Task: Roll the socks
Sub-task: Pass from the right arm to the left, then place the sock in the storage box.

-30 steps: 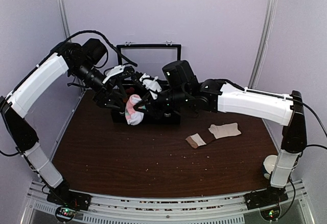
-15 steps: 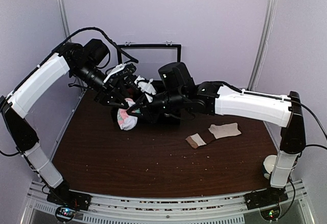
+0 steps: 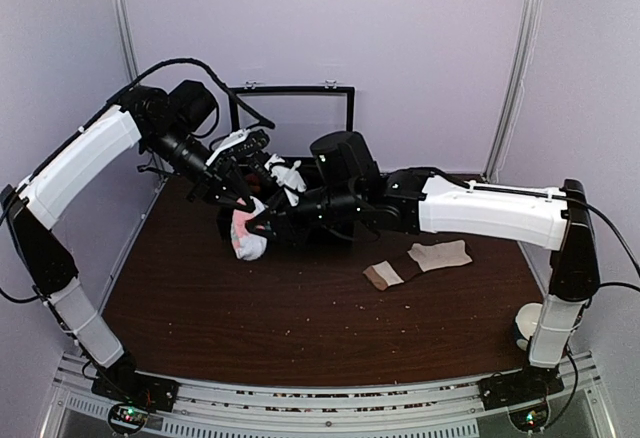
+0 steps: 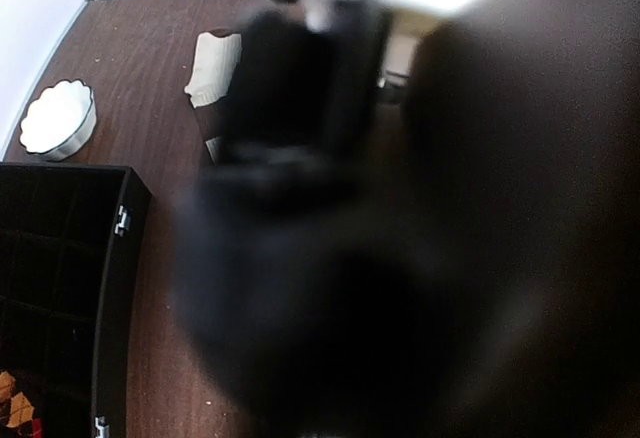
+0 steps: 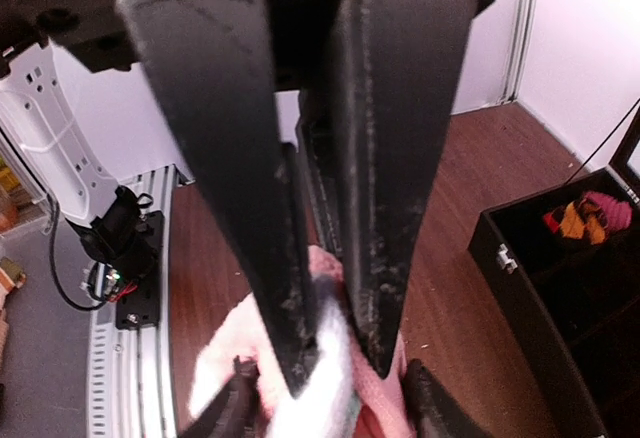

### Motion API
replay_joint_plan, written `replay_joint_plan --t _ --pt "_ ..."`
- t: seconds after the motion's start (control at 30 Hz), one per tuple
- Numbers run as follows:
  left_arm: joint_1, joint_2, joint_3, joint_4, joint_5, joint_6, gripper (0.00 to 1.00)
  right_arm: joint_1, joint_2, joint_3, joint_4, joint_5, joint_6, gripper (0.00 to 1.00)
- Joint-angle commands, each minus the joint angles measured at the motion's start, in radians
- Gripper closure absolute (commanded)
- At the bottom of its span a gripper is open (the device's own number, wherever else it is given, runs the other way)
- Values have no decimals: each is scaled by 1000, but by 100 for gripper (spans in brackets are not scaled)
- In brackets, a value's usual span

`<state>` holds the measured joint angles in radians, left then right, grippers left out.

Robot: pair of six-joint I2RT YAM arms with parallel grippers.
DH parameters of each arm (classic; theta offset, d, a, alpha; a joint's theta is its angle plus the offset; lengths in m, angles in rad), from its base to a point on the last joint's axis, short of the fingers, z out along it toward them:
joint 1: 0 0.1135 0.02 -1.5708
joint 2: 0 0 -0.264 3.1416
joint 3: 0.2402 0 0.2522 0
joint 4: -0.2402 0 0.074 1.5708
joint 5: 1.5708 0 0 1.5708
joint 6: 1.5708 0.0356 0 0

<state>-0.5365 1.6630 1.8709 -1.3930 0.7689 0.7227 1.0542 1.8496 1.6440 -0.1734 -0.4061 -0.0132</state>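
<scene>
The black box's empty spot beside the bundle lies outward and below. My left gripper will carry the pink sock (image 3: 246,236) outward next, lower it in and release it.
The long pink sock (image 3: 246,236), with mint and white patches, is bunched up just in front of the black box. My left gripper (image 3: 248,207) is shut at the bundle's top edge; its own wrist view is almost wholly blocked by a dark blur. My right gripper (image 3: 270,220) comes in from the right. In the right wrist view its jaws (image 5: 338,368) stand open at either side of the pink sock, my left gripper's tips pushed into the sock (image 5: 215,378) between them. The short cream-beige sock (image 3: 445,254) lies flat on the table to the right, apart from both grippers, and shows as a pale strip (image 4: 215,66) in the left wrist view.
A black compartment box (image 3: 335,233) with raised lid (image 3: 290,90) stands at the back, behind both grippers; a dark red and orange bundle (image 5: 585,216) sits inside. A brown-and-tan part (image 3: 383,276) forms the cream sock's left end. A white bowl (image 3: 525,326) sits by the right arm's base.
Both grippers shifted the pink sock slightly left and down, in front of the box. The left gripper closed. The right jaws widened slightly.
</scene>
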Motion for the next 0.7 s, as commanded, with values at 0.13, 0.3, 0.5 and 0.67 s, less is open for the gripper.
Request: replay_joint_plan --t 0.13,0.3,0.5,0.67 --pt "101 56 8 255 -115 -61 100 -69 -136 -88 108 310 57 0" --pt "199 122 13 518 -217 -89 100 -95 -260 -234 190 573 19 0" --pt "252 241 -6 784 -333 -78 100 -105 -396 -394 235 677 9 0" --pt "286 341 12 862 -351 -40 100 -112 -454 -482 207 697 42 0"
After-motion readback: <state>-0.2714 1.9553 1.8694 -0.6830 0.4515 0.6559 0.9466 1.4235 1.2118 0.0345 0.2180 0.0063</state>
